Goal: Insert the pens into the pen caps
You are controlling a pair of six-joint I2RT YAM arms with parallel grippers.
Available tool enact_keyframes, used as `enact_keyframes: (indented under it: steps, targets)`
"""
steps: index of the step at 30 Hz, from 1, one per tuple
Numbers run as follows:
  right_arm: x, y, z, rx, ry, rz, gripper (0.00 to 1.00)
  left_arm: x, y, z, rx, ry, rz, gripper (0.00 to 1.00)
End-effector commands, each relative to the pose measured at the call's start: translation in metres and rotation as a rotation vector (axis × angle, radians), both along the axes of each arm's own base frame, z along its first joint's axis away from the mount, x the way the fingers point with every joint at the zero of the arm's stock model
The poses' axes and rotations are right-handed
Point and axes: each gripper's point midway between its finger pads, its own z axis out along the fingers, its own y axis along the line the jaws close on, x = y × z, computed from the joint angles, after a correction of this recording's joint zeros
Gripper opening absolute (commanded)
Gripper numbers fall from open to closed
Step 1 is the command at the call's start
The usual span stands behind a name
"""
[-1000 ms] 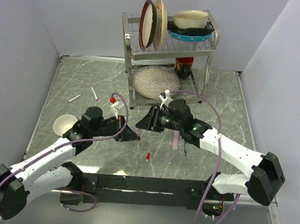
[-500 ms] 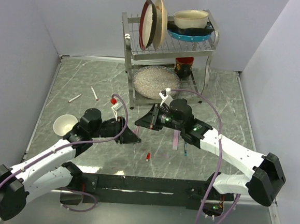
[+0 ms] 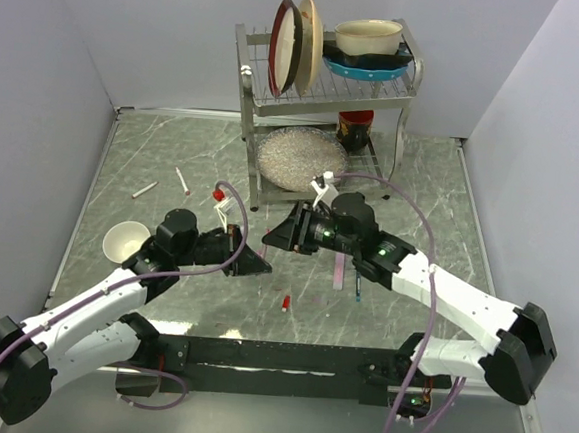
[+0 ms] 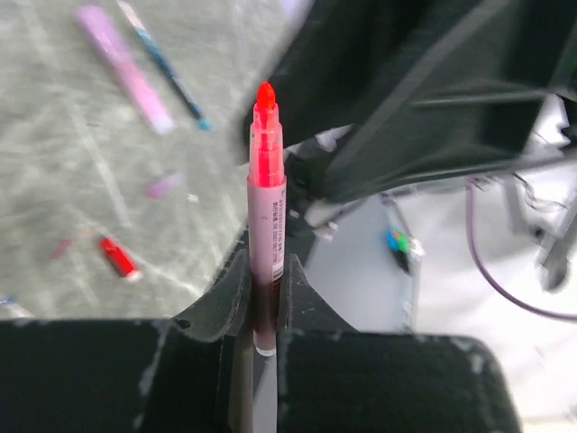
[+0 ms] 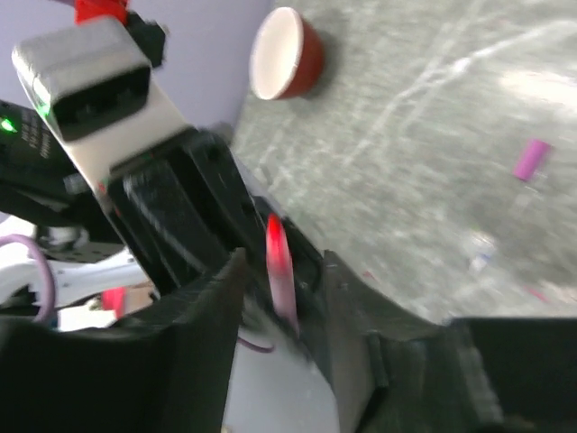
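Observation:
The robot's right gripper will next pull back, turn its fingers down and lower them onto the small pink cap near the red cap (image 3: 286, 302), because the tip of the held pen is bare.
My left gripper (image 4: 264, 271) is shut on a slim reddish-pink pen (image 4: 267, 194), whose bare red tip points away towards the right gripper. In the right wrist view that pen (image 5: 279, 262) shows blurred between the spread jaws of my right gripper (image 5: 281, 271), which stands open. Seen from above, the left gripper (image 3: 259, 262) and right gripper (image 3: 273, 237) meet tip to tip above the table's middle. A red cap (image 3: 286, 302), a pale pink pen (image 3: 337, 270) and a dark blue pen (image 3: 359, 285) lie near them. A magenta cap (image 4: 164, 186) lies on the table. Two white pens (image 3: 145, 189) (image 3: 181, 180) rest at the far left.
A small bowl (image 3: 125, 241), white inside, stands left of the left arm. A metal dish rack (image 3: 325, 89) with plates and bowls stands at the back, a glass dish (image 3: 299, 159) on its lower shelf. Walls close off the left, right and back sides.
Both grippers have stayed tip to tip with only slight shifts. The pens and caps on the table have not moved.

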Motion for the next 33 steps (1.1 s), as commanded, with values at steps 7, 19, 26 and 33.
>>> enact_keyframes:
  steps: [7, 19, 26, 33]
  targets:
    - [0.014, -0.104, -0.018, -0.301, 0.0, -0.404, 0.49, 0.044, 0.028, 0.03, 0.096, -0.227, 0.274, 0.01]
    - [-0.036, -0.154, -0.139, -0.306, 0.88, -1.004, 0.42, 0.04, 0.049, 0.062, 0.158, -0.34, 0.324, 0.01]
    - [-0.041, -0.15, -0.167, -0.361, 1.015, -1.094, 0.46, 0.025, 0.066, 0.067, 0.195, -0.409, 0.334, 0.01]
    - [-0.04, -0.137, -0.194, -0.402, 1.108, -1.127, 0.45, 0.016, 0.076, 0.077, 0.162, -0.455, 0.363, 0.01]
